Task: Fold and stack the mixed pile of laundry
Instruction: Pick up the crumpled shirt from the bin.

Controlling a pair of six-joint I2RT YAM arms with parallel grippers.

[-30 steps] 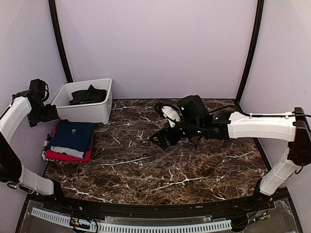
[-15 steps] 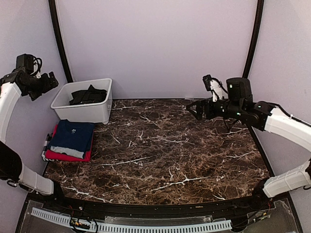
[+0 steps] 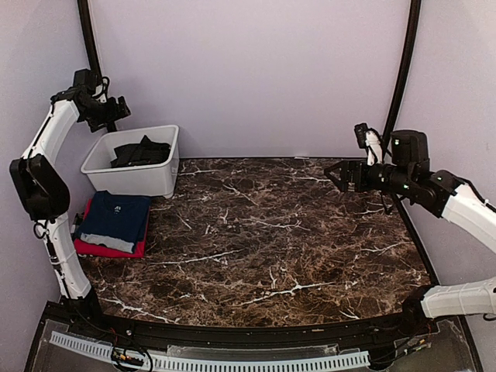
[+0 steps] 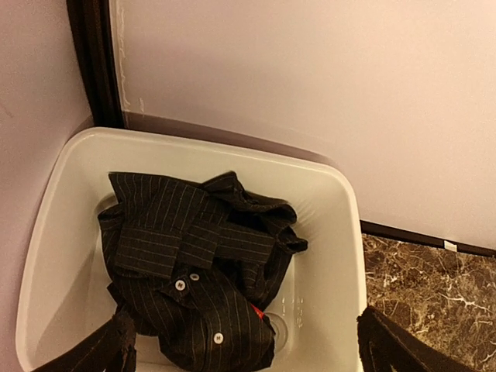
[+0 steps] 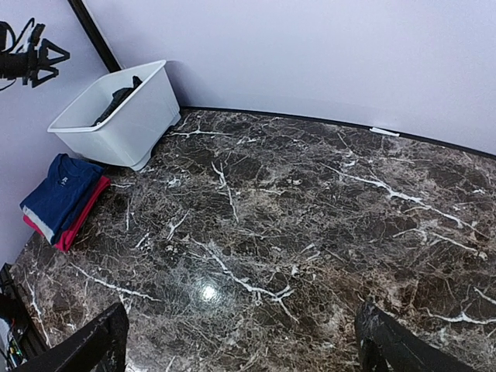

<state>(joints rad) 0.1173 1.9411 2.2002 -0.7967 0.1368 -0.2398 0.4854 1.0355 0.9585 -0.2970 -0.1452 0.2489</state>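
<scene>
Next, my left gripper lowers into the white bin onto the crumpled pinstriped shirt [image 3: 138,154] [image 4: 203,260] and closes there, since the shirt lies below its open fingers.
A dark charcoal pinstriped button shirt [image 3: 141,152] lies crumpled inside the white bin [image 3: 132,180] at the back left. My left gripper [image 3: 115,108] hovers above the bin, open and empty. In the left wrist view the shirt [image 4: 201,263] lies in the bin [image 4: 325,256] below the left gripper [image 4: 248,349], with a small red tag showing on it. A folded navy T-shirt [image 3: 116,219] rests on a folded red T-shirt [image 3: 108,249] in front of the bin. My right gripper [image 3: 335,174] hangs open over the table's right side, holding nothing.
The dark marble table [image 3: 271,248] spreads between the arms. Black frame posts [image 3: 399,77] rise at the back corners against purple walls. A white slotted strip [image 3: 209,360] runs along the near edge. The right wrist view shows the bin [image 5: 132,124] and the navy T-shirt [image 5: 58,194] far left.
My left arm swung up from the left wall to above the bin. My right arm pulled back from the table's middle to the right side and rose. Both grippers stayed open.
</scene>
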